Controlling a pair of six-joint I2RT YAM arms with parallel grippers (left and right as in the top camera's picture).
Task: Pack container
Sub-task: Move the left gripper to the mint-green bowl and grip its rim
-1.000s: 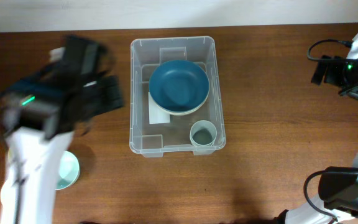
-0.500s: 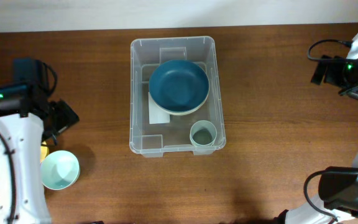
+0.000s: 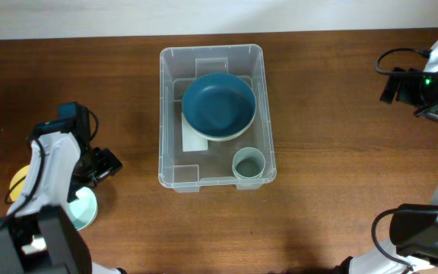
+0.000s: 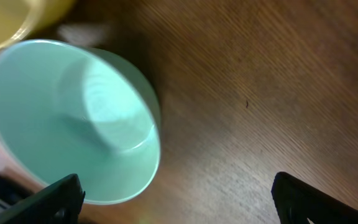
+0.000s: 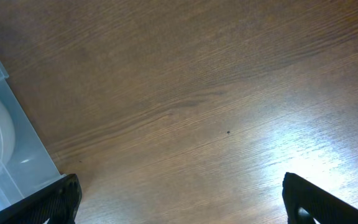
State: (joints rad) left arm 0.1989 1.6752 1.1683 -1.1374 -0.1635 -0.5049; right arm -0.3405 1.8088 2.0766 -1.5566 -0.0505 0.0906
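Note:
The bare wood by the mint bowl's rim facing the container leaves room for one finger outside, so my left gripper should lower next with its open fingers on both sides of that rim.
The clear plastic container (image 3: 169, 114) stands mid-table and holds a blue bowl (image 3: 218, 104) nested on a pale bowl, a pale green cup (image 3: 248, 164) and a white label. Its corner shows in the right wrist view (image 5: 5, 143). My left gripper (image 3: 101, 167) is open and empty, low over the table just right of a mint bowl (image 3: 82, 209), which fills the left part of the left wrist view (image 4: 73, 118). A yellow bowl (image 3: 17, 183) lies beside the mint one, and its rim shows in the left wrist view (image 4: 17, 18). My right gripper (image 5: 179, 202) is open over bare wood, right of the container.
The wooden table's far edge runs along the top of the overhead view. The right arm and its cables (image 3: 424, 84) sit at the far right. The left arm's base (image 3: 36, 240) is at the bottom left.
My left arm has swung from beside the container toward the front left and lowered next to the mint bowl. The right arm and the container's contents have not moved.

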